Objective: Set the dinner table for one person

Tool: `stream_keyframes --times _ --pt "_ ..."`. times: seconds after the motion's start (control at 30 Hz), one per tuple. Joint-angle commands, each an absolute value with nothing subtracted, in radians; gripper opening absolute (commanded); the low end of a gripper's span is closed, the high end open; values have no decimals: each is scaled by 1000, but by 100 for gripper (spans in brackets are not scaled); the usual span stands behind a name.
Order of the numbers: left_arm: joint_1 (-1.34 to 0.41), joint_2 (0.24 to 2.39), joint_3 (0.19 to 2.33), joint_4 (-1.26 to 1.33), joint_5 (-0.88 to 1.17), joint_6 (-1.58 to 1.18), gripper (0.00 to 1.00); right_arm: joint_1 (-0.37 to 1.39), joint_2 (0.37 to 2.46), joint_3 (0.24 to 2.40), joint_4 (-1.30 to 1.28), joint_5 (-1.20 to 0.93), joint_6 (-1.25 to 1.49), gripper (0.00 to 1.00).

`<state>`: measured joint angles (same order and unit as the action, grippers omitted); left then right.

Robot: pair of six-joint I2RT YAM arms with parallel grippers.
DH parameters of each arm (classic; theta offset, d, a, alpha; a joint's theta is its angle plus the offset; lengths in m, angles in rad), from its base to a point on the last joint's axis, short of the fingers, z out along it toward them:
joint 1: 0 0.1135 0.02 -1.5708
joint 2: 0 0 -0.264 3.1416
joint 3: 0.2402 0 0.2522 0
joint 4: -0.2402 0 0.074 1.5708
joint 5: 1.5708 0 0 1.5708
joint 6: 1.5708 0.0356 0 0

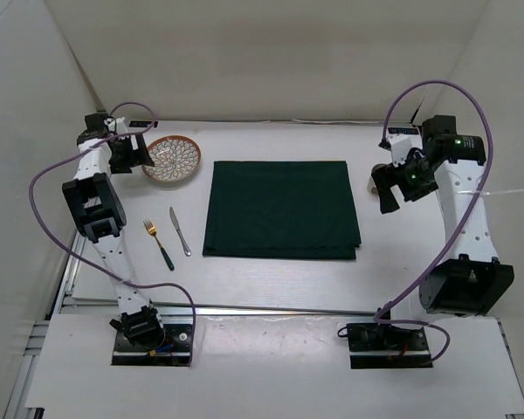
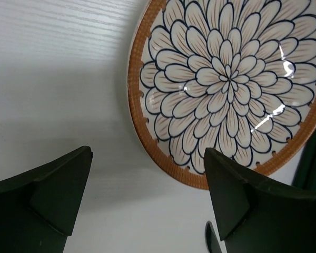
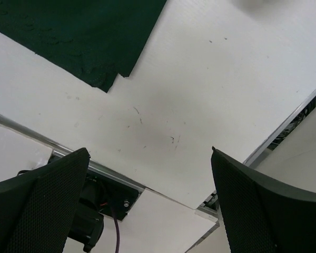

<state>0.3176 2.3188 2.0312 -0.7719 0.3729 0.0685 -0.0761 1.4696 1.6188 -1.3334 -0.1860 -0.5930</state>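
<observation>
The left gripper lowers onto the plate's orange rim [image 1: 148, 171] [image 2: 139, 120] next and closes, since that rim lies below, passing between its open fingers.
The white dinner table [image 1: 271, 278] carries a flower-patterned plate [image 1: 173, 160] with an orange rim at the back left. My left gripper [image 1: 135, 157] hovers at the plate's left edge, open and empty. In the left wrist view the plate [image 2: 229, 84] fills the upper right, and the left gripper [image 2: 147, 179] straddles its rim. A gold fork with a green handle [image 1: 158, 243] and a silver knife [image 1: 180, 230] lie left of the dark green cloth [image 1: 282, 209]. My right gripper [image 1: 387, 194] hangs open to the right of the cloth, holding nothing.
In the right wrist view, the right gripper [image 3: 147, 179] looks down on bare table, the cloth's corner [image 3: 79, 31] and the table's near edge with an arm base [image 3: 95, 211]. A small object [image 1: 380, 171] sits mostly hidden behind the right gripper. Walls enclose three sides.
</observation>
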Motion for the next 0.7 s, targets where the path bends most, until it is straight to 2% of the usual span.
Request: stream_keyframes --times 0.0,0.2,0.3,0.33,0.37,0.43,0.47,0.67 --pt "310 2353 2100 -749 401 14 98 -75 1474 1687 -1434 -175 -557 100" --pt "299 2430 2145 -749 377 -15 94 -55 1483 1746 -1454 -175 -514 100" --pt "290 2457 2168 -739 377 -26 80 -55 1483 1730 -1445 -140 -514 98" --pt "279 2467 2180 -739 377 -26 66 -55 1483 1717 -1445 -126 -514 98" --pt "279 2479 2180 -739 377 -50 41 -55 1483 1717 -1436 -126 -514 98" --pt "269 2491 2191 -739 368 -63 13 -55 1483 1726 -1436 -126 -514 98" --pt "268 2491 2180 -730 354 -77 10 -55 1483 1726 -1436 -126 -514 98" --pt "301 2401 2117 -704 428 -162 10 -55 1483 1746 -1425 -106 -514 97"
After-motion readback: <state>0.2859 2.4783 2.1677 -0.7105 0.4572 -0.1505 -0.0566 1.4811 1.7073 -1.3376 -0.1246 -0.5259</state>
